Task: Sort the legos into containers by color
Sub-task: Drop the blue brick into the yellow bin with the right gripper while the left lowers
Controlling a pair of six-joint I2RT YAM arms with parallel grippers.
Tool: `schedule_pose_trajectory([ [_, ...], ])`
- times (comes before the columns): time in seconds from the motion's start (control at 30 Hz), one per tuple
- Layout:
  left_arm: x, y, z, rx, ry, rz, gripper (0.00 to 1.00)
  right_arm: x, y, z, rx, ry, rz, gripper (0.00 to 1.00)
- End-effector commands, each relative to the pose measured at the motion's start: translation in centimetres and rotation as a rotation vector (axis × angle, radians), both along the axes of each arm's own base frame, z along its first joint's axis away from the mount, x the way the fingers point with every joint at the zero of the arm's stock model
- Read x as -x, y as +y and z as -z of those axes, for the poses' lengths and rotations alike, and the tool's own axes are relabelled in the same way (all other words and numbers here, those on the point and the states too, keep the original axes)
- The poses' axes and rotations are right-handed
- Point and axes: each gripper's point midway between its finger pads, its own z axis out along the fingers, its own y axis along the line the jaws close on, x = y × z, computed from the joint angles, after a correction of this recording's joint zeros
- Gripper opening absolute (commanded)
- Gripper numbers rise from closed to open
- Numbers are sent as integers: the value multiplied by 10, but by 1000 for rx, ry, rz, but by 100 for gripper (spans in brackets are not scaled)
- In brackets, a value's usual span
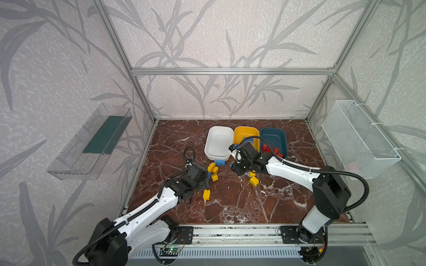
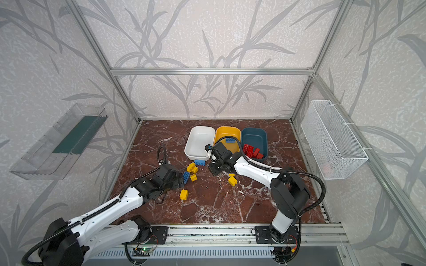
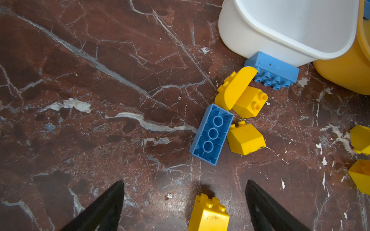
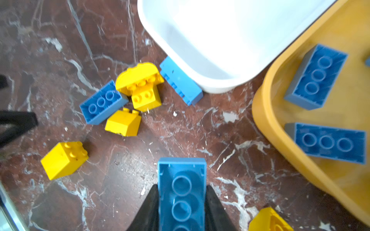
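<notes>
The yellow tub (image 1: 246, 129) (image 4: 343, 107) is outward of my right gripper and already holds blue legos, so my gripper needs to rise, move outward over it and release the lego.
My right gripper (image 4: 181, 187) is shut on a blue lego (image 4: 181, 176), hollow side towards the camera, just above the marble floor in front of the white tub (image 1: 208, 147) and yellow tub (image 1: 246, 129). Blue legos (image 4: 316, 76) lie in the yellow tub and red legos (image 1: 267, 148) in the teal tub (image 1: 284, 140). My left gripper (image 3: 184, 183) is open, with a yellow lego (image 3: 209, 214) on the floor between its fingers, untouched. Ahead of it lie a blue lego (image 3: 212, 134), a yellow cluster (image 3: 240, 100) and another blue lego (image 3: 272, 72) against the white tub.
Two more yellow legos (image 1: 253, 180) sit beside the right arm. A clear wall tray (image 1: 90, 142) hangs on the left wall and a white wire basket (image 1: 359, 138) on the right. Aluminium frame posts and the front rail (image 1: 230, 232) bound the floor.
</notes>
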Motion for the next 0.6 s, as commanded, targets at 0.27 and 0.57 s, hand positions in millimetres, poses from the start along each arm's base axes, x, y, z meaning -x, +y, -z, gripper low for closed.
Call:
schedule_pose_trajectory([
  [0.27,0,1,11,8,3,-13,91,-95,-36,-47,-109,12,269,26],
  [0.57,3,1,16,14,15,-10,89,-158,-45,-41,-132,29,379,27],
])
